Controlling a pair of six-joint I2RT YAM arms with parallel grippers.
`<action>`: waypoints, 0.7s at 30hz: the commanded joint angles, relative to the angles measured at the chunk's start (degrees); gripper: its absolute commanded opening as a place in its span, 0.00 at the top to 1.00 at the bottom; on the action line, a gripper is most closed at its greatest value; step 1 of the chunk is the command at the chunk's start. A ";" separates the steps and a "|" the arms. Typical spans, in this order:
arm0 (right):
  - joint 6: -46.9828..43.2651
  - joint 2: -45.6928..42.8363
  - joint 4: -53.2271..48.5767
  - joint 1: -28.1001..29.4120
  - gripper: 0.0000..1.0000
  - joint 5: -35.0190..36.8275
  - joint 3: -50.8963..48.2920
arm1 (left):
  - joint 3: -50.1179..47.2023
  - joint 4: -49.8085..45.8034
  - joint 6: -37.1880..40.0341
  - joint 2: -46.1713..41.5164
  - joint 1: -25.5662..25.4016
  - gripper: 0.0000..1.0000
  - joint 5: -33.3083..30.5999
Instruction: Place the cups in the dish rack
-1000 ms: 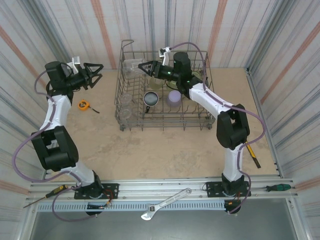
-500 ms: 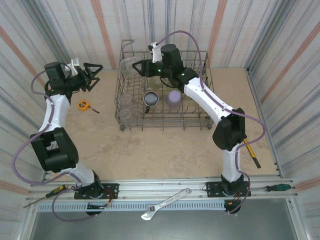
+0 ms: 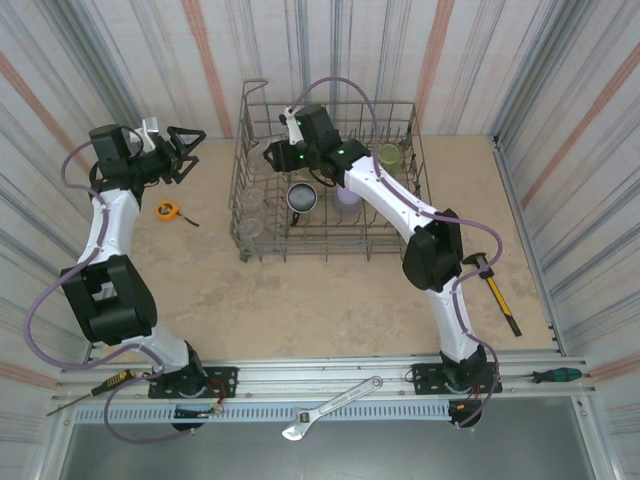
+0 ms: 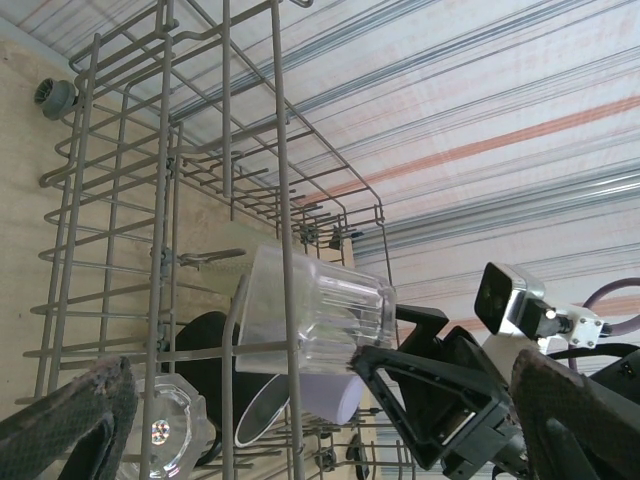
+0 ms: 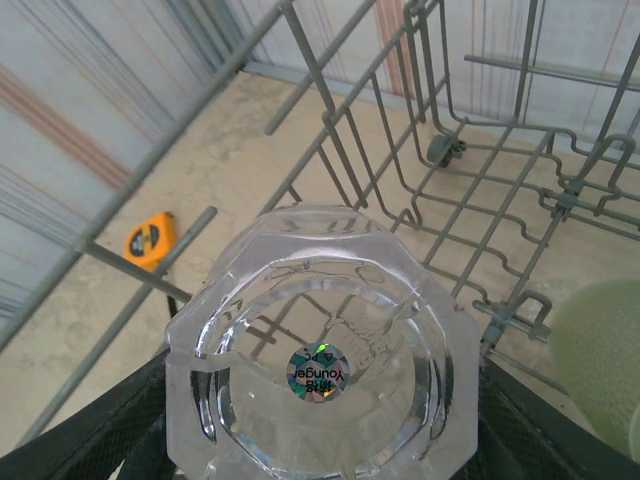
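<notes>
I will next lower my right gripper toward the rack's side by the tape measure to let go of the clear faceted cup on the rack's bare bottom wires, because the cup still hangs above them.
The grey wire dish rack stands at the back middle of the table. My right gripper reaches into its back left corner, shut on a clear faceted cup held base-up above the rack floor. Inside the rack sit a black cup, a lavender cup, a yellow-green cup and clear cups. My left gripper hovers open and empty just left of the rack, its fingers spread wide and facing the rack's side wall.
An orange tape measure lies on the table left of the rack. A hammer lies at the right. A wrench and screwdrivers rest on the front rail. Corrugated walls enclose three sides.
My right arm has come down over the rack, lowering the clear cup at the back left corner. The left gripper has stayed in place, jaws opening wider.
</notes>
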 commanded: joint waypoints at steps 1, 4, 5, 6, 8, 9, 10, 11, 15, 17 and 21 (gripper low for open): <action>-2.14 1.79 -1.35 0.82 0.61 2.71 4.85 | 1.29 -0.66 1.27 -2.29 0.53 0.01 -0.63; -3.13 4.10 -3.29 1.54 0.61 4.29 7.78 | 1.27 -0.63 1.26 -2.05 0.60 0.01 -0.83; -3.37 4.73 -3.72 1.79 0.61 4.55 8.64 | 1.28 -0.64 1.25 -1.99 0.67 0.01 -0.71; -3.64 5.46 -4.16 2.01 0.61 4.77 9.62 | 1.21 -0.64 1.14 -1.94 0.77 0.01 -0.75; -3.98 6.83 -4.91 2.39 0.61 5.29 11.15 | 1.16 -0.59 1.16 -1.94 0.76 0.01 -0.78; -4.16 7.44 -5.33 2.56 0.61 5.61 11.94 | 1.08 -0.53 1.12 -1.94 0.75 0.01 -0.86; -4.31 8.06 -5.65 2.71 0.61 5.94 12.57 | 1.02 -0.42 1.11 -1.94 0.79 0.01 -0.91; -4.49 8.62 -5.85 2.79 0.61 6.23 13.05 | 0.97 -0.34 1.12 -1.86 0.83 0.01 -0.97; -4.67 9.99 -5.83 3.09 0.60 7.10 14.06 | 0.93 -0.29 1.01 -1.77 0.83 0.01 -0.90; -4.62 10.58 -5.75 3.20 0.60 7.33 14.31 | 0.93 -0.15 1.01 -1.77 0.87 0.01 -0.94; -4.71 11.87 -5.65 3.29 0.60 7.75 14.83 | 0.77 -0.02 0.81 -1.79 0.86 0.01 -0.94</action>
